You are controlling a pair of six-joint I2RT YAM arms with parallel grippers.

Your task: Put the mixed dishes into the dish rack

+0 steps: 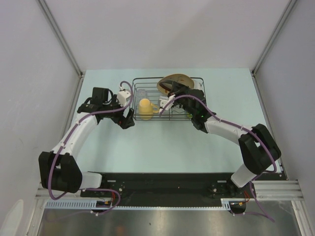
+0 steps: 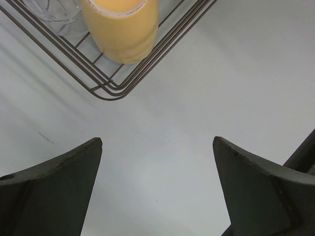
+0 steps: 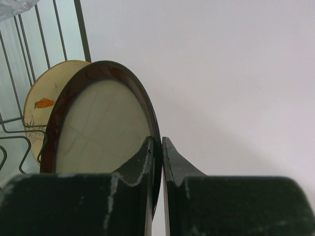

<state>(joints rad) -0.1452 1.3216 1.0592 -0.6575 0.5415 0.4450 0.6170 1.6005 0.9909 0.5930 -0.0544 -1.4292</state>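
Observation:
The dark-rimmed plate should next go down upright into the rack's wire slots and be released there by my right gripper, since the slots are below it, in front of the leaf-pattern plate (image 3: 42,101).
The black wire dish rack (image 1: 197,101) stands at the back middle of the table. In its left part are the yellow-orange mug (image 1: 145,106) and the clear glass (image 1: 141,93). My right gripper (image 3: 162,143) is shut on the rim of the dark-rimmed plate (image 3: 103,128), which it holds upright over the rack. The leaf-pattern plate (image 3: 42,101) stands on edge just behind it. My left gripper (image 2: 157,142) hangs open and empty over bare table, just off the rack's corner (image 2: 110,91), near the mug (image 2: 123,29) and the glass (image 2: 49,10).
The right arm (image 1: 221,128) reaches across the rack's right front corner, where a bit of green (image 1: 189,116) shows under it. Grey walls close in the table on the left, right and back.

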